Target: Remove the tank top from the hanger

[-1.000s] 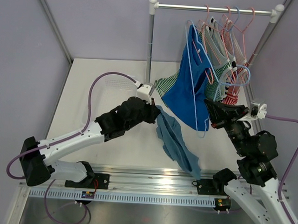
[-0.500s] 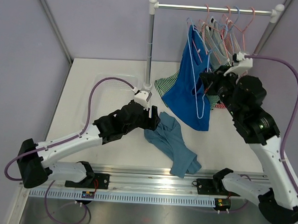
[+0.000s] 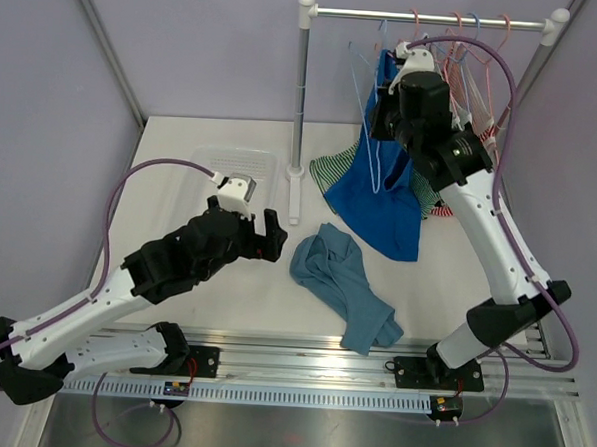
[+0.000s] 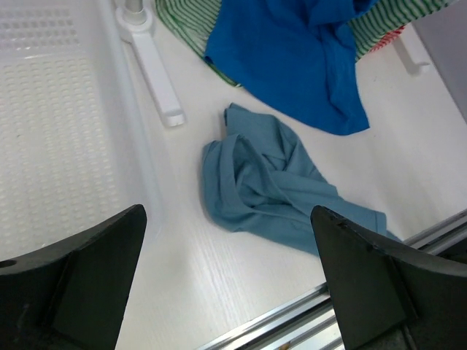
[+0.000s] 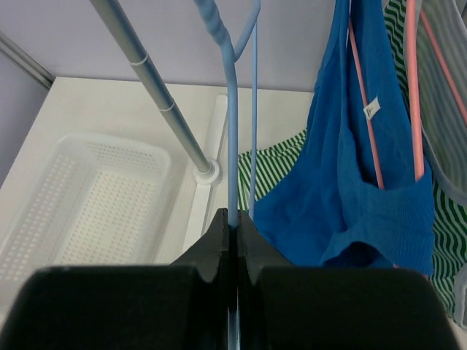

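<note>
The robot's right gripper needs to move away from the robot's base and toward the rack post first, to get the bare hanger to the empty part of the rack's bar [image 3: 360, 14].
The dusty-blue tank top [image 3: 341, 279] lies crumpled on the table, off the hanger, and in the left wrist view the tank top [image 4: 266, 182] sits just ahead of the fingers. My left gripper [image 3: 265, 232] is open and empty, just left of the tank top; my left gripper [image 4: 227, 213] has its jaws spread wide. My right gripper [image 3: 381, 116] is raised near the rail, shut on the bare light-blue wire hanger [image 3: 367, 137]. In the right wrist view the hanger [image 5: 232, 109] runs up out of my right gripper [image 5: 235, 219].
A white perforated basket [image 3: 236, 165] stands left of the rack post [image 3: 299, 113]. A bright blue top [image 3: 385, 203] on a pink hanger, striped garments [image 3: 331, 170] and several more hangers hang from the rail [image 3: 429, 18]. A metal track [image 3: 301, 359] runs along the near edge.
My left gripper opened, let the tank top drop to the table and drew back left. My right arm carried the bare hanger across toward the rail.
</note>
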`<state>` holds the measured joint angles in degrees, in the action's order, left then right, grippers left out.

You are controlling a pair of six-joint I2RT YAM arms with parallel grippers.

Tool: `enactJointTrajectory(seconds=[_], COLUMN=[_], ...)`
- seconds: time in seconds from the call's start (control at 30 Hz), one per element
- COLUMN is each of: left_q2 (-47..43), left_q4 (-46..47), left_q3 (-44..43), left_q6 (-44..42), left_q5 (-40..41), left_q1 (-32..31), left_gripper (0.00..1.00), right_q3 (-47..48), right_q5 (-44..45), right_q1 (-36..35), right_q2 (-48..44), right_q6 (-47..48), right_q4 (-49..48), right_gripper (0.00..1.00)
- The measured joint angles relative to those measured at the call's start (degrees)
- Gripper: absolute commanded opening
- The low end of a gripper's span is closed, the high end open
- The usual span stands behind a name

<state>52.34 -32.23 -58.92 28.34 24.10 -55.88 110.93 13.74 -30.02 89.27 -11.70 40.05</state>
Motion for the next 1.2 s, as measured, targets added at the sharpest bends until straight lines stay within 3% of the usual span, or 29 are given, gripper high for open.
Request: enactJointTrajectory(seconds=[0.3,0.67,0.77,0.8,0.9,0.93,1.0,1.03,1.2], left_q2=[-6.36,-9.20,-9.07,-8.94,-8.09,-7.65,-6.99,-6.78,-6.69], left_q4=[-7.34,-9.77,-9.73,-9.73,-9.73,-9.75,-9.73,-9.68,-7.45], left_q3=[1.33,4.22,4.22,4.22,4.22,4.20,4.20,4.20,4.24], left_q6=[-0.72,-0.90,-0.90,-0.90,-0.66,-0.39,0.11,0.44,2.56], left_q5=[2.97,3.58,3.61,3.65,4.57,4.85,5.42,5.92,9.44], left_q1=[0.00,-0.07,-0.09,-0.09,-0.09,-0.09,-0.11,-0.11,-0.11], left_gripper=[0.99,0.99,0.99,0.99,0.99,0.99,0.99,0.99,0.99], right_q3=[26.64,31.23,30.99,30.38,27.47,26.27,24.59,23.65,18.25], right_q5=[0.87,0.09,-0.52,-0.94,-1.73,-2.19,-2.75,-2.91,-4.37], right_q1=[0.17,1.84,2.36,2.49,2.60,2.60,2.60,2.60,2.60], right_q2=[20.31,26.25,26.23,26.12,25.49,25.14,24.61,24.11,18.29], right_q6=[5.03,6.91,6.80,6.62,6.29,6.21,5.79,5.66,5.35], right_q4=[5.07,6.99,6.91,6.54,5.97,5.75,5.64,5.53,5.40], right_gripper=[0.00,0.00,0.25,0.46,0.57,0.67,0.77,0.88,0.92])
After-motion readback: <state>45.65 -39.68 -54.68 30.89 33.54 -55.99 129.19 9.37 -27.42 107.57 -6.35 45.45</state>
